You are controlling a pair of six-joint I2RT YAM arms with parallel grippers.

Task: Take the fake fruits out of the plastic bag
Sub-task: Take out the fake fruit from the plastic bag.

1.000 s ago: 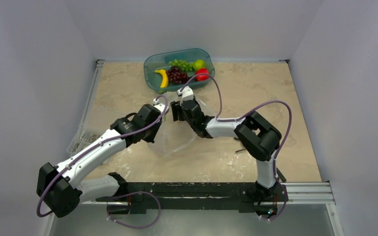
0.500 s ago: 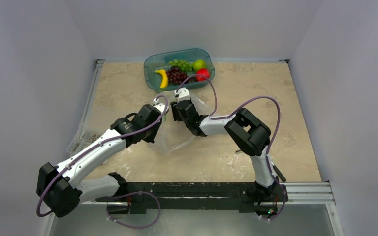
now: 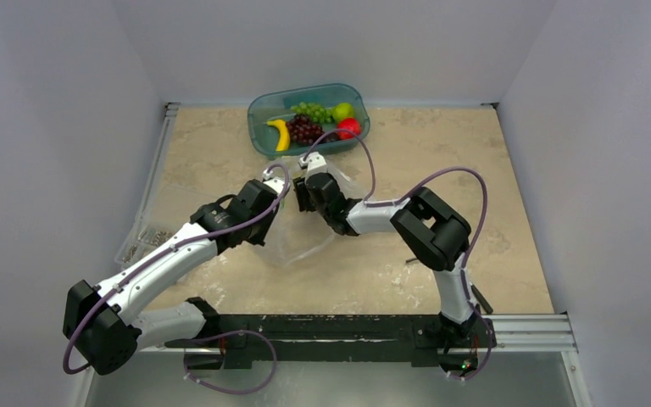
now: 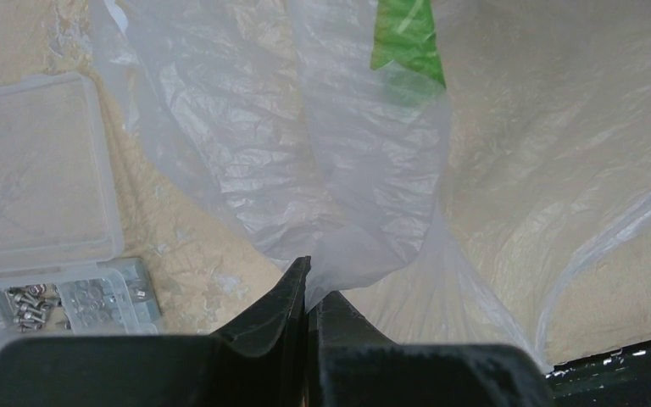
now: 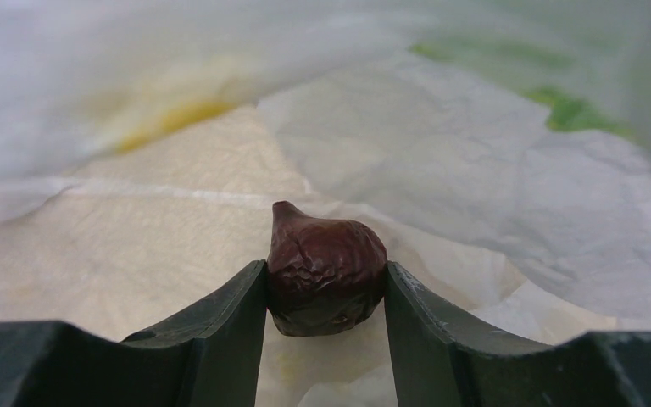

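I should next lift my right gripper from the bag (image 3: 305, 239), reach outward and lower beside the dark grapes (image 3: 305, 130) to release, as the teal tub already holding fruits stands outward.
The clear plastic bag (image 3: 305, 239) lies mid-table between my grippers. My left gripper (image 3: 271, 181) is shut on a bunched fold of the bag (image 4: 364, 170), pinched at the jaws (image 4: 309, 287). My right gripper (image 3: 303, 192) is inside the bag and shut on a small dark brown wrinkled fruit (image 5: 325, 270), its fingers (image 5: 239, 298) on both sides. The yellow banana (image 3: 280, 134), dark grapes (image 3: 305, 130), green grapes (image 3: 312, 110) and green apple (image 3: 343, 110) lie in a teal tub. Blurred green (image 5: 572, 114) and yellow (image 5: 169, 119) patches show through the bag.
The teal tub (image 3: 257, 140) stands at the back centre and also holds a red round fruit (image 3: 348, 127). A flat clear box of metal parts (image 3: 140, 242) sits at the left table edge, also in the left wrist view (image 4: 42, 254).
My right arm's elbow has swung left and the right gripper has shifted slightly left and down in the bag and closed on the fruit. The left arm has not moved.
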